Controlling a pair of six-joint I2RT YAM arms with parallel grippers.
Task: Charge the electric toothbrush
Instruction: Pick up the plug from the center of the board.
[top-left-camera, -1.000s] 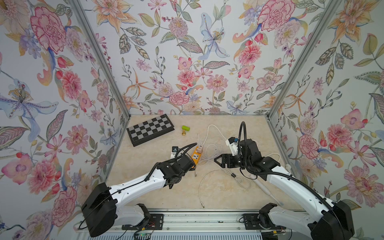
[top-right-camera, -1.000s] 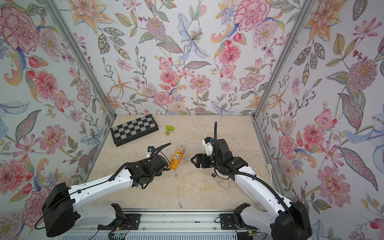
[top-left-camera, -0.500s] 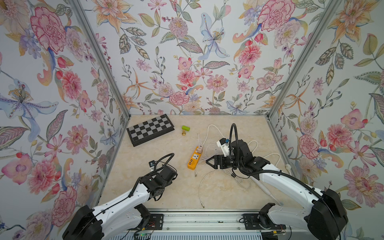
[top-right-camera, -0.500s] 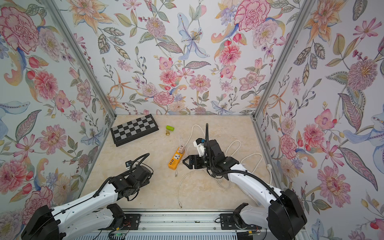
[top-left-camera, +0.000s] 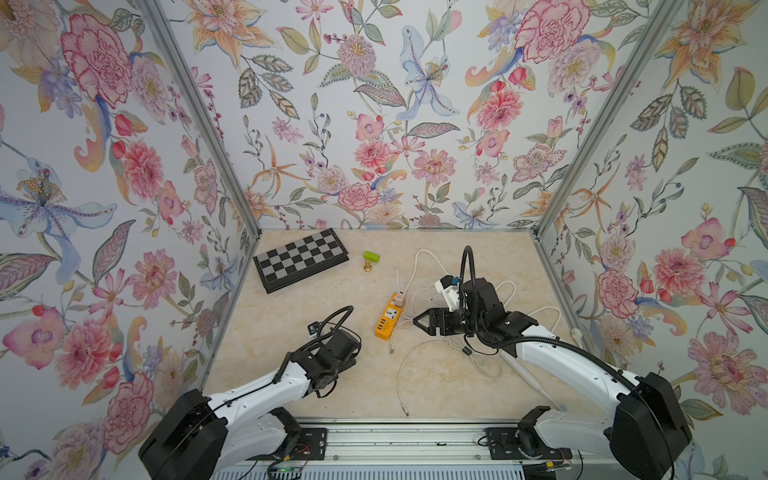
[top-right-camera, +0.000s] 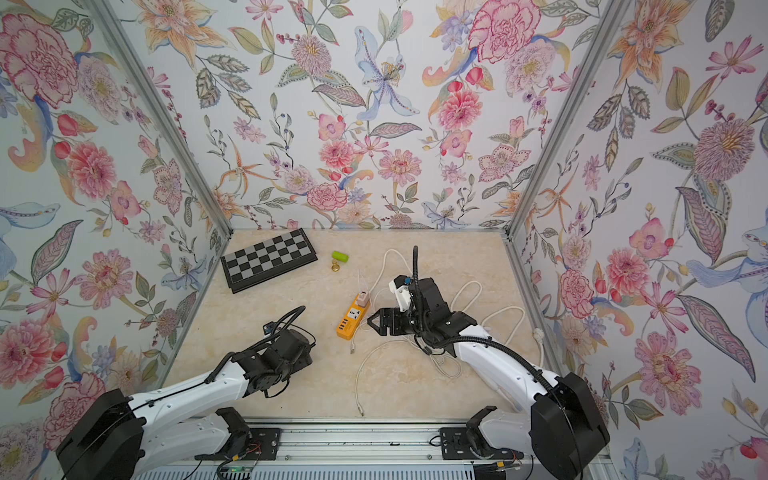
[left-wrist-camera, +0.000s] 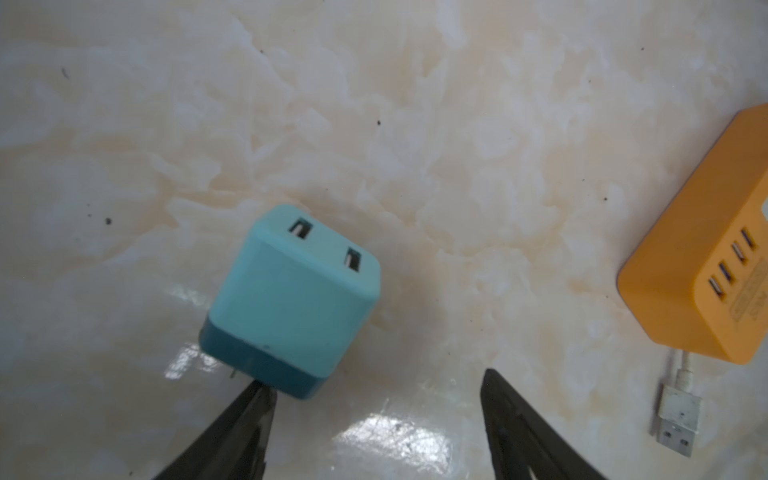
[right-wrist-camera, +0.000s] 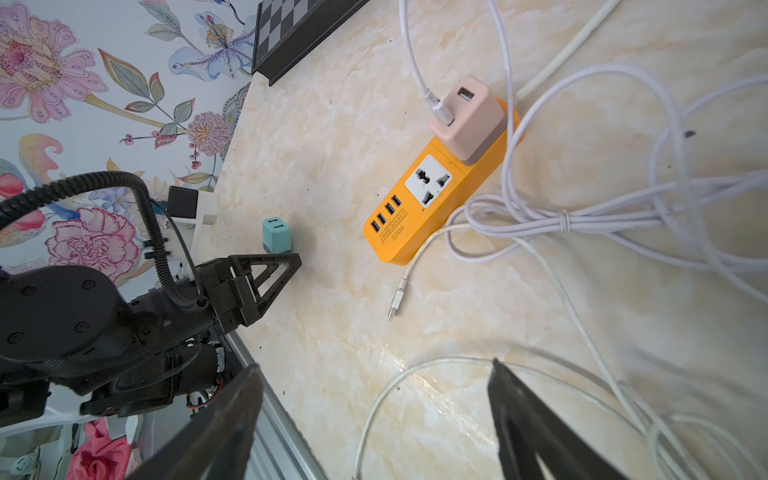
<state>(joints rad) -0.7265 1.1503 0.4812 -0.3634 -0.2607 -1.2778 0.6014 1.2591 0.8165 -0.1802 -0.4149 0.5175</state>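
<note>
I will next move my left gripper away from the power strip and turn it until its fingers straddle the teal adapter (left-wrist-camera: 291, 299), because the teal adapter stands crooked outside the gap between them.
The white toothbrush (top-left-camera: 530, 376) lies at the front right, partly under my right arm. An orange power strip (top-left-camera: 386, 318) (right-wrist-camera: 440, 183) lies mid-table with a pink adapter (right-wrist-camera: 469, 116) and a white cable plugged into it. A loose USB plug (right-wrist-camera: 397, 299) (left-wrist-camera: 679, 419) rests beside the strip. A teal adapter (left-wrist-camera: 291, 299) (right-wrist-camera: 276, 237) stands on the table; one fingertip (left-wrist-camera: 259, 395) of my open left gripper (left-wrist-camera: 376, 382) touches its lower edge. My right gripper (top-left-camera: 419, 322) (right-wrist-camera: 376, 370) is open and empty, just right of the strip, over a white cable.
A folded chessboard (top-left-camera: 301, 259) lies at the back left, with a green piece (top-left-camera: 371, 257) next to it. Tangled white cables (top-left-camera: 498, 291) spread under and behind my right arm. Floral walls close three sides. A metal rail (top-left-camera: 395, 432) runs along the front.
My left arm has drawn back from the power strip toward the front left, and its jaws have opened wider. My right gripper has shifted a little left, toward the strip.
</note>
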